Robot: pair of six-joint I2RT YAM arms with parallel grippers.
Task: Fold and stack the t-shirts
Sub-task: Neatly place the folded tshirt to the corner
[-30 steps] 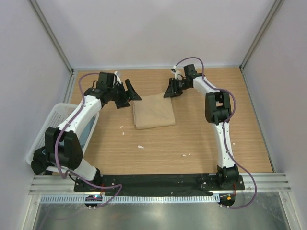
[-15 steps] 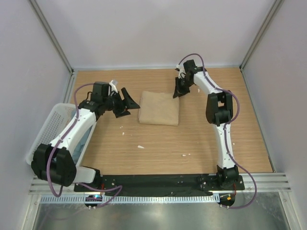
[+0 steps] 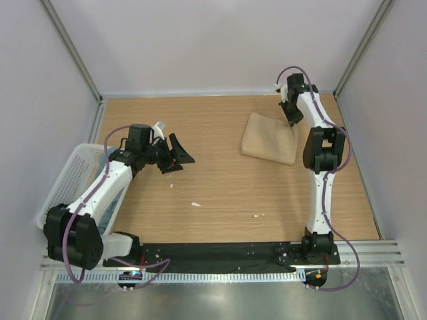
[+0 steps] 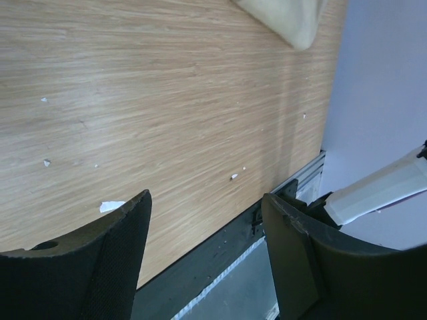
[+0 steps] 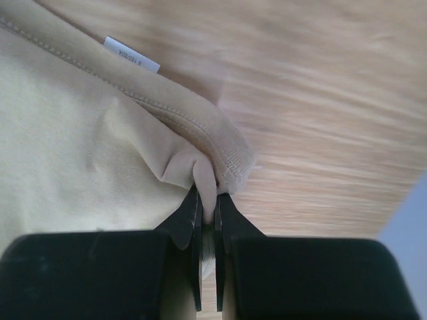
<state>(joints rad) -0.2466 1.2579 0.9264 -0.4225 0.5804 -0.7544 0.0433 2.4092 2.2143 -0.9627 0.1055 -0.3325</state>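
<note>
The table's bare far corner is outward of my right gripper and to its right in the top view. I should slide the shirt there and release it.
The tan-beige t-shirt lies folded on the wooden table at the far right. My right gripper is at its far right corner, shut on a pinched fold of the hem; a white label shows on the cloth. My left gripper hangs open over the table's left half, well apart from the shirt. In the left wrist view nothing is between its fingers, and a corner of the tan t-shirt shows far off. I cannot make out the grey-blue t-shirt.
A white mesh basket stands at the table's left edge, partly under the left arm. Small white scraps lie on the wood. Grey walls close in the back and sides. A black rail runs along the near edge.
The right gripper shut on the tan t-shirt and dragged it from the middle to the far right. The left gripper drew back toward the near edge, away from the shirt.
</note>
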